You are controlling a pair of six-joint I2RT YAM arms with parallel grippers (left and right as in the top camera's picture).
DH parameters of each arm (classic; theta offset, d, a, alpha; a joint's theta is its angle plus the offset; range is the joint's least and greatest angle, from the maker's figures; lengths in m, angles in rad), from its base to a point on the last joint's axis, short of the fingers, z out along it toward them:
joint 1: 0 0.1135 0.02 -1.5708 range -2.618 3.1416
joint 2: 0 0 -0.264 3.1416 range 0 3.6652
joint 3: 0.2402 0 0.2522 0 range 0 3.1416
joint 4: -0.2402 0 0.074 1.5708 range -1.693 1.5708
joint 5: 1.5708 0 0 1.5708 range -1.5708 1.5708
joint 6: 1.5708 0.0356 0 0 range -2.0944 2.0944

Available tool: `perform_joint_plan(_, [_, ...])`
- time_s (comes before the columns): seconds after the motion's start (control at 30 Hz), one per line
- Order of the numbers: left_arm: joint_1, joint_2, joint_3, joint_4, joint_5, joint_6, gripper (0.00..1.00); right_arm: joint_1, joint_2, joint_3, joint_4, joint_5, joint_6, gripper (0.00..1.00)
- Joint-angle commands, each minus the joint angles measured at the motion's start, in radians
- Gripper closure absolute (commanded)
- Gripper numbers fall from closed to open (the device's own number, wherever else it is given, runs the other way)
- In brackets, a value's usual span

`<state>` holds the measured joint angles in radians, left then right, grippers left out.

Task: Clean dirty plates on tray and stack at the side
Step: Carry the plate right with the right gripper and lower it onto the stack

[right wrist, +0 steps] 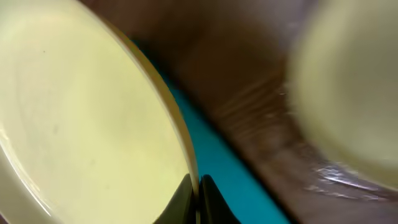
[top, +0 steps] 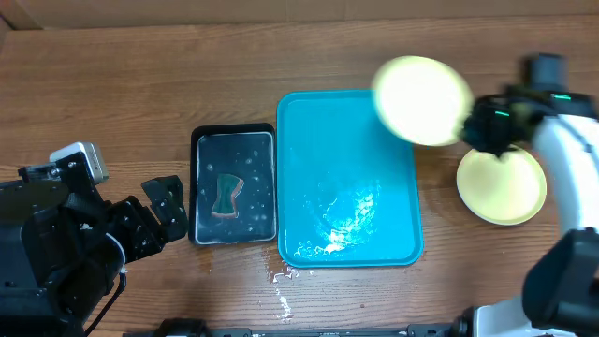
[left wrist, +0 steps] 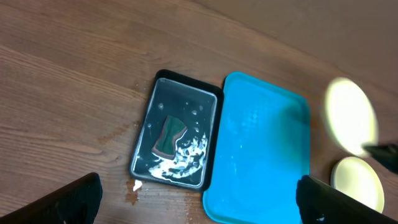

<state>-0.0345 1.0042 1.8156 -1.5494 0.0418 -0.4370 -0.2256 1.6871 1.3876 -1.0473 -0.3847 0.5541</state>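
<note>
I will next move my right gripper to the right in the overhead view and down onto the plate stack [top: 502, 184] [right wrist: 356, 90] to let go, because the plate hangs over the tray.
The turquoise tray [top: 348, 178] lies mid-table with no plates on it, wet with light glaring near its front; it also shows in the left wrist view [left wrist: 264, 155] and as a strip in the right wrist view [right wrist: 217, 162]. My right gripper [top: 465, 126] is shut on the rim of a pale plate [top: 421, 100], held in the air above the tray's far right corner; the fingers [right wrist: 198, 199] pinch its edge [right wrist: 87, 124]. A plate stack [top: 502, 184] lies on the table right of the tray. My left gripper [top: 161, 208] is open and empty, left of the black tray.
A small black tray [top: 234, 184] with water and a green sponge [top: 227, 195] sits left of the turquoise tray. Water drops [top: 281, 281] lie on the wood in front. The left arm's base fills the front left corner.
</note>
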Motion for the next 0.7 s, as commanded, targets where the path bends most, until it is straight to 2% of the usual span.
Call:
perform_joint_plan(0.0, [0.002, 0.002, 0.011, 0.002, 0.003, 0.011, 0.00, -0.165, -0.054, 0.003, -0.066, 0.132, -0.024, 0.96])
perform_joint_plan(0.1, [0.002, 0.002, 0.011, 0.002, 0.003, 0.011, 0.00, -0.284, -0.054, -0.054, -0.077, 0.244, -0.023, 0.96])
perform_joint_plan(0.17, [0.002, 0.002, 0.011, 0.002, 0.003, 0.011, 0.00, -0.334, -0.054, -0.100, -0.069, 0.245, -0.023, 0.96])
perform_joint_plan(0.37, [0.002, 0.002, 0.011, 0.001, 0.003, 0.011, 0.00, -0.392, -0.054, -0.229, -0.020, 0.246, -0.024, 0.96])
perform_joint_plan(0.4, [0.002, 0.002, 0.011, 0.001, 0.003, 0.011, 0.00, -0.392, -0.054, -0.237, -0.017, 0.245, -0.027, 0.90])
perform_joint_plan(0.43, [0.002, 0.002, 0.011, 0.001, 0.003, 0.011, 0.00, -0.389, -0.054, -0.236, -0.017, 0.237, -0.035, 0.67])
perform_joint_plan(0.47, [0.002, 0.002, 0.011, 0.002, 0.003, 0.011, 0.00, -0.381, -0.056, -0.234, -0.017, 0.218, -0.066, 0.60])
perform_joint_plan(0.53, [0.002, 0.002, 0.011, 0.002, 0.003, 0.011, 0.00, -0.346, -0.093, -0.212, -0.040, 0.184, -0.113, 0.55])
perform_joint_plan(0.6, [0.002, 0.002, 0.011, 0.002, 0.003, 0.011, 0.00, -0.306, -0.156, -0.190, -0.058, 0.158, -0.138, 0.53])
perform_joint_plan(0.67, [0.002, 0.002, 0.011, 0.002, 0.003, 0.011, 0.00, -0.224, -0.275, -0.163, -0.086, 0.040, -0.189, 0.45])
